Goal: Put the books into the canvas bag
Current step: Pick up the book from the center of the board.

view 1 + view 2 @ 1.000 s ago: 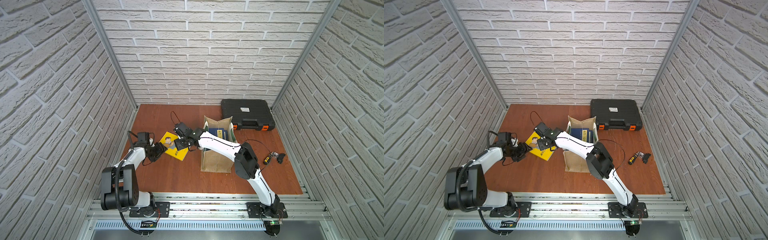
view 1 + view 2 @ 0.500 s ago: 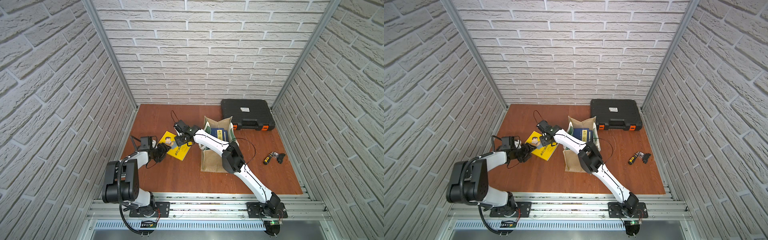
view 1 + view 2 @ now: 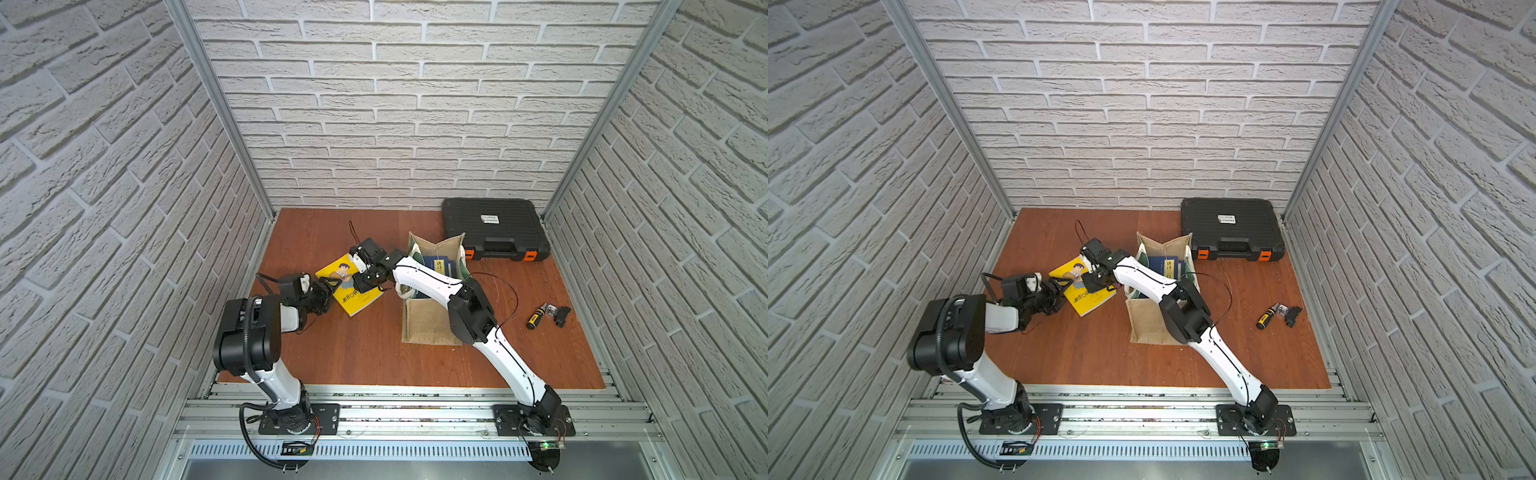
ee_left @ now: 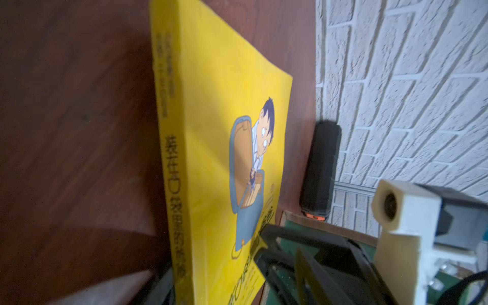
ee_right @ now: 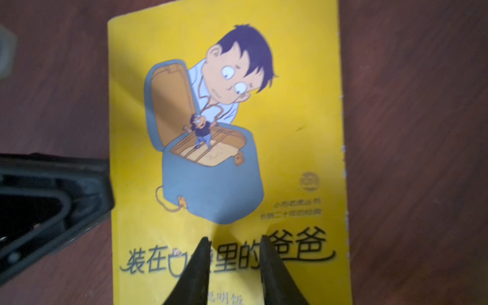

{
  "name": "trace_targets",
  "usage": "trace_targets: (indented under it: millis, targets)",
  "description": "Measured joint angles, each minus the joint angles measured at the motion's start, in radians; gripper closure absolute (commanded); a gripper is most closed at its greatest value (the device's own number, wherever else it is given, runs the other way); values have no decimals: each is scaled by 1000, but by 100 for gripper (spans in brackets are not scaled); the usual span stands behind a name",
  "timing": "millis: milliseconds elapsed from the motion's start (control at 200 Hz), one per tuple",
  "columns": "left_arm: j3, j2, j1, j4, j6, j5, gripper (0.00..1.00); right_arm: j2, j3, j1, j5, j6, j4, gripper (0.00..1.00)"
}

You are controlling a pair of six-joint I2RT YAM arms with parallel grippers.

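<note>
My left gripper stays low at that edge of the book and shuts its two open fingers next, since the yellow book's spine [image 3: 334,296] [image 4: 181,282] already lies between them.
A bright yellow cartoon-cover book [image 3: 357,300] [image 3: 1090,302] lies on the wooden table, left of the canvas bag [image 3: 428,328] [image 3: 1150,326]. The tan bag stands upright with navy books [image 3: 441,264] [image 3: 1168,266] inside. My left gripper [image 3: 332,286] [image 4: 211,257] is open at the book's [image 4: 219,111] left edge, one finger on each side of the spine corner. My right gripper [image 3: 362,286] [image 5: 233,241] hangs directly over the cover [image 5: 227,126]. Its fingertips [image 5: 203,244] stand narrowly apart by the title text, with nothing between them.
A closed black plastic case [image 3: 494,228] [image 3: 1231,226] with orange latches lies at the back right, behind the bag. A small yellow-and-black tool [image 3: 536,318] and a black part [image 3: 561,316] lie at the right. Brick walls enclose three sides.
My left gripper has moved right, up to the yellow book's edge. The right gripper has stayed over the cover while its jaws narrowed.
</note>
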Motion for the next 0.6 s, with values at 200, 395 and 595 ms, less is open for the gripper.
trace_targets:
  millis: [200, 395, 595]
  targets:
    - [-11, 88, -26, 179, -94, 26, 48, -14, -32, -1, -79, 26, 4, 71]
    - [-9, 105, -41, 156, -114, 39, 93, -26, -44, -2, -93, 41, -5, 72]
    - [21, -24, -43, -101, 3, 31, 100, -76, -82, 6, -74, 40, -66, 70]
